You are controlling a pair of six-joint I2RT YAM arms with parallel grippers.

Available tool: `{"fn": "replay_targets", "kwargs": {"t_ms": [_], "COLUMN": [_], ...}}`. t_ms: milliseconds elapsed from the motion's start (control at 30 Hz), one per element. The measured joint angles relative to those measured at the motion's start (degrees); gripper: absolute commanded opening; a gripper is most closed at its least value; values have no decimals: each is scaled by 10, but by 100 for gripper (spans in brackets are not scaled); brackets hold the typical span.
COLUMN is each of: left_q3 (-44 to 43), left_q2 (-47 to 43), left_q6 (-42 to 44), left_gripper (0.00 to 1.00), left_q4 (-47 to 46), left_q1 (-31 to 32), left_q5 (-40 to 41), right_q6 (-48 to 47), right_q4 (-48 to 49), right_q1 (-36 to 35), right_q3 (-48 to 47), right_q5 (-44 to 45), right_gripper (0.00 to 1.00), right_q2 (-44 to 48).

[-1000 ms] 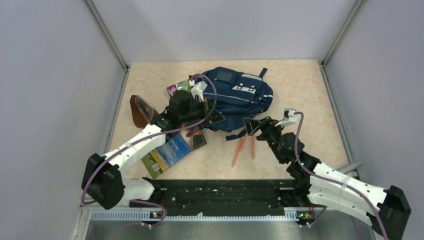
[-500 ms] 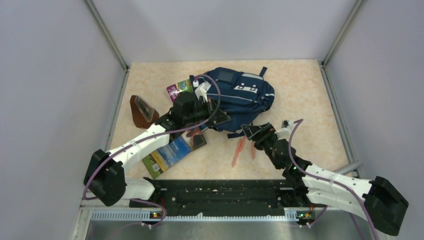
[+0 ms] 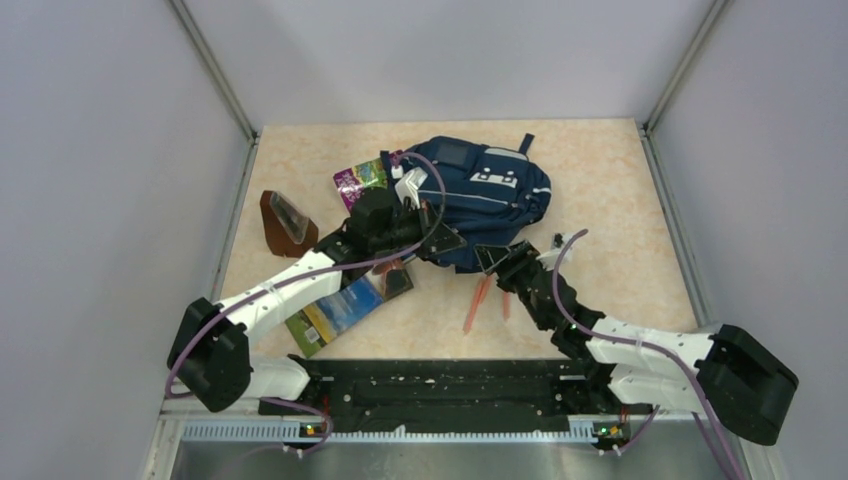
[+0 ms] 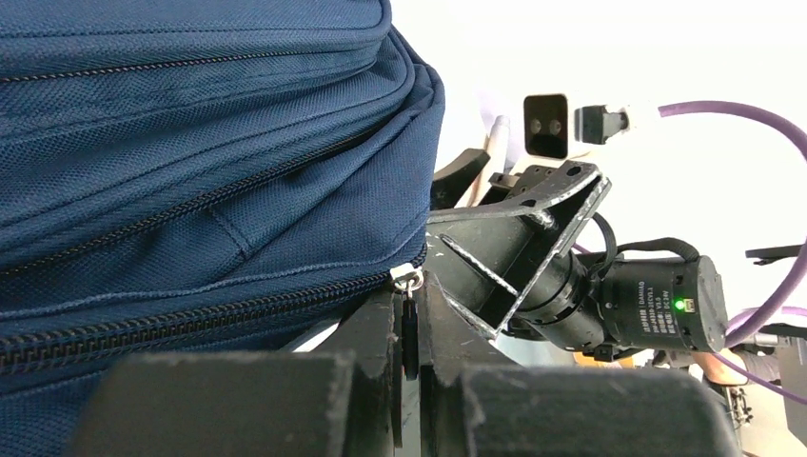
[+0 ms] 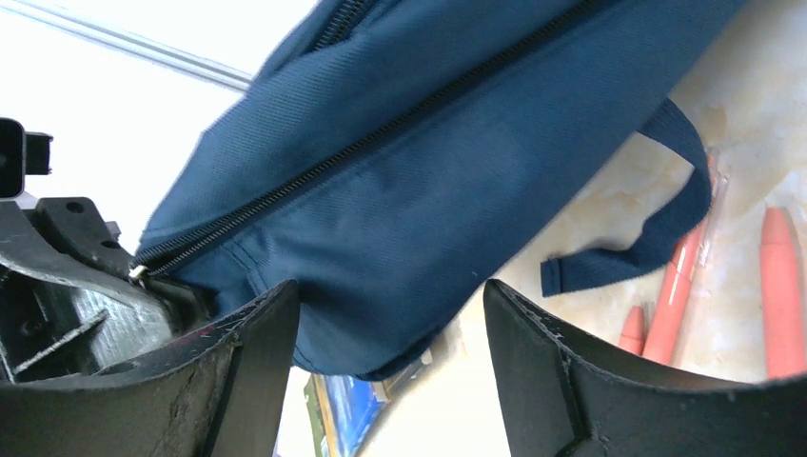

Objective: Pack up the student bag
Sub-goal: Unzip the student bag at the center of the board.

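Observation:
Next, my left gripper draws the zipper pull (image 4: 410, 328) left in its wrist view along the closed zip (image 4: 190, 326), which runs that way, and releases it.
The student bag (image 3: 487, 196), a navy backpack with grey strips and a white patch, lies at the back middle of the table. My left gripper (image 3: 443, 240) is at its near left edge, shut on the black zipper pull (image 4: 410, 328) of a closed zip; the bag (image 4: 200, 162) fills the left part of the left wrist view. My right gripper (image 3: 497, 258) is open just right of the left one, at the bag's near edge. In the right wrist view the bag's lower edge (image 5: 428, 200) sits between the open fingers, not gripped.
Orange pens (image 3: 478, 300) lie on the table in front of the bag, also in the right wrist view (image 5: 678, 290). A blue-green book (image 3: 338, 312) lies under the left arm. A purple book (image 3: 360, 176) and a brown case (image 3: 283, 222) lie at the left.
My right arm has lowered its open gripper at the bag's near edge beside the left gripper. The left gripper shifted slightly right.

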State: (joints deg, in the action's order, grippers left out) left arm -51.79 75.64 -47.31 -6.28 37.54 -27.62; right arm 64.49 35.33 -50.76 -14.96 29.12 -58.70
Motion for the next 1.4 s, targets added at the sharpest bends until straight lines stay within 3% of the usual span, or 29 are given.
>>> {"fn": "replay_targets", "kwargs": {"t_ms": [100, 300, 867, 1400], "left_q3": [0, -2, -143, -177], "left_q2": [3, 15, 27, 37], "left_q6": [0, 8, 195, 279], "left_gripper": [0, 0, 0, 0], "left_q4": [0, 12, 242, 333], "left_q1": [2, 2, -1, -38], "left_q5": [-6, -38, -55, -73], "right_q6": [-27, -85, -189, -268], "right_q4": [9, 5, -74, -116], "right_q1": [0, 4, 32, 37], "right_q3": [-15, -21, -50, -50], "right_q5": [8, 40, 40, 77], "right_gripper": [52, 0, 0, 0], "right_q2": [-12, -19, 73, 116]}}
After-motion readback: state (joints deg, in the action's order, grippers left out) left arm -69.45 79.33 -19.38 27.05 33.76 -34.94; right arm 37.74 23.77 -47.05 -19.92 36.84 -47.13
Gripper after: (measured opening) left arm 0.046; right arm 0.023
